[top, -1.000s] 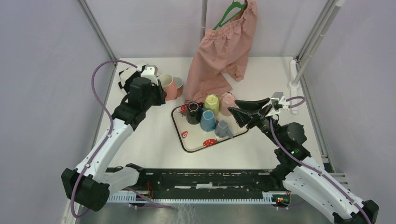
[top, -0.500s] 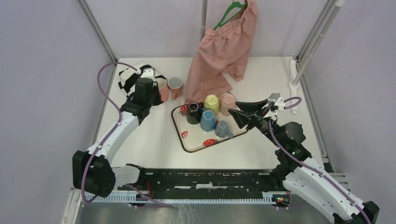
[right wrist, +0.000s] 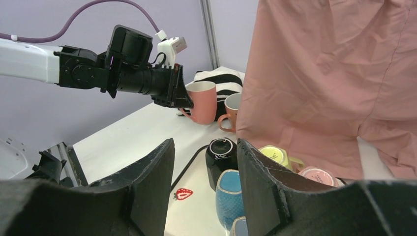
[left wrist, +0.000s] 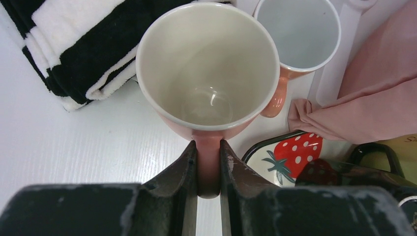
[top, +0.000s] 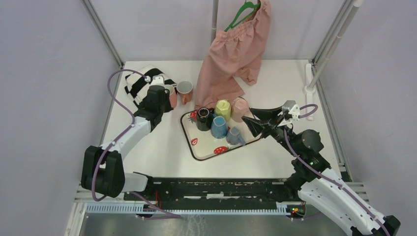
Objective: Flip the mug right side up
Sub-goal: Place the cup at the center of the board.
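Observation:
I will next move my left gripper down toward the orange mug and release the pink mug (top: 172, 96) on the tabletop beside it, because the pink mug's cream inside already faces up.
A pink mug (left wrist: 206, 64) stands mouth up with its cream inside showing, beside a striped towel (left wrist: 74, 44). My left gripper (left wrist: 208, 147) is shut on its handle, one finger on each side. In the top view the left gripper (top: 164, 96) and pink mug (top: 172, 96) are at the table's back left. The right wrist view shows the pink mug (right wrist: 204, 101) upright, at or just above the tabletop. My right gripper (top: 248, 119) hovers open and empty by the tray's right end. Seen from the right wrist, the right gripper (right wrist: 205, 145) is over the tray's mugs.
An orange mug (top: 185, 89) stands upright right of the pink one. A strawberry tray (top: 206, 147) carries several upside-down mugs: black (top: 204, 118), yellow (top: 223, 108), pink (top: 239, 107), blue (top: 219, 127) among them. Pink shorts (top: 231, 54) hang down to the table behind the tray.
The left arm has stretched out and dropped towards the table, lowering the pink mug, still mouth up. The right arm has barely moved.

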